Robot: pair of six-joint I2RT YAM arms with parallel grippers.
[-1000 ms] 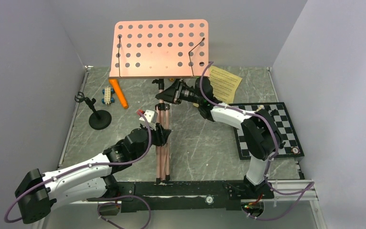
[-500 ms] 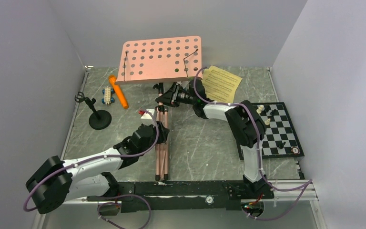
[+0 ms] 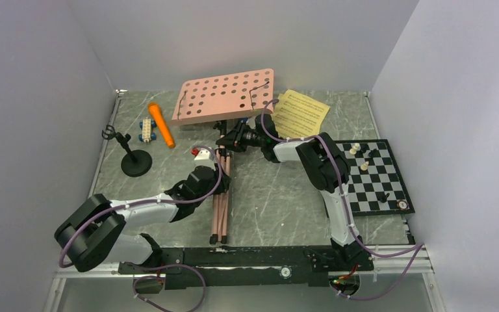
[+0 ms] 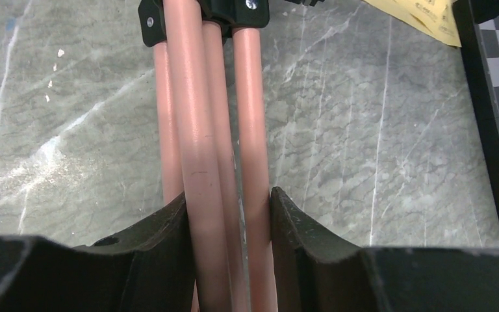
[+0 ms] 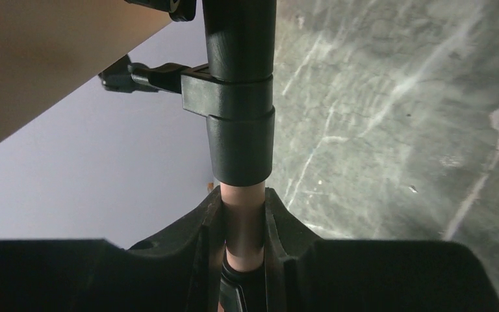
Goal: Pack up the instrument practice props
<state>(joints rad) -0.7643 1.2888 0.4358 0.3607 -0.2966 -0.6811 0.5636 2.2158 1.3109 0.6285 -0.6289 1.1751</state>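
Observation:
My left gripper needs to go down next with the bundled pink legs toward the bare grey marble and let go of the legs. The marble lies below it and is clear of props.
The pink hole-punched music stand [image 3: 224, 96] is tilted toward the back, its desk over the table's far middle and its folded tripod legs [image 3: 220, 201] running toward the near edge. My left gripper [image 3: 219, 181] is shut on the bundled pink legs [image 4: 198, 162]. My right gripper [image 3: 224, 138] is shut on the stand's pink pole [image 5: 243, 221] just below a black collar [image 5: 240, 130]. The yellow sheet-music pages [image 3: 302, 112] lie at the back right. The orange microphone [image 3: 160, 123] lies back left. The black mic stand [image 3: 133, 159] stands at the left.
A blue-and-white toy car lies next to the microphone. A black-and-white chessboard [image 3: 371, 179] with pieces sits at the right. White walls enclose the grey marble table [image 3: 279, 195].
The music stand has tipped back and lower; its desk looks smaller and flatter. Both arms have moved along with it, the left gripper coming down with the legs.

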